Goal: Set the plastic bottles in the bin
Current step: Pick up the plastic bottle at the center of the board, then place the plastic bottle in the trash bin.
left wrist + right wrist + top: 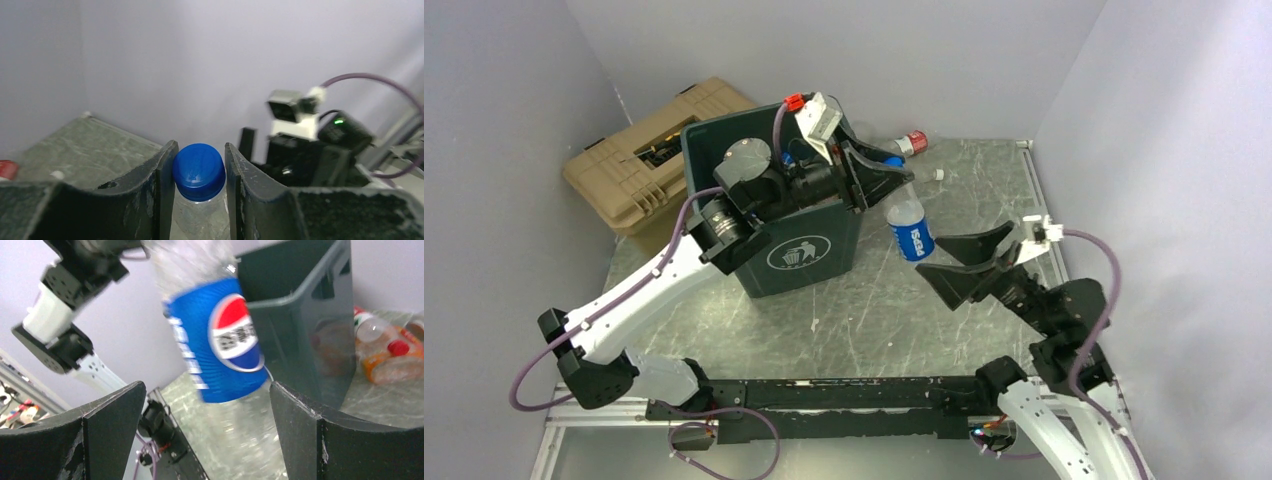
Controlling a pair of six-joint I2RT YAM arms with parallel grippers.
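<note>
My left gripper will carry the bottle, still hanging outside, across the bin's rim and release it, since the bin's opening [759, 127] lies to its left in the top view.
A clear plastic bottle [911, 232] with a blue Pepsi label hangs in the air just right of the dark green bin [799, 255]. My left gripper [894, 187] is shut on its blue cap [198, 171], with the fingers tight on both sides. My right gripper [941, 258] stands wide open just right of the bottle's lower part [220, 342], touching nothing. The bin's wall [300, 315] rises behind the bottle. More plastic bottles [385, 347], orange with a red cap, lie on the table past the bin, and one [911, 143] shows at the back.
A tan ribbed hard case [639, 160] sits against the left wall behind the bin. A small white cap [938, 174] lies on the table near the back. Walls close in the left, back and right sides.
</note>
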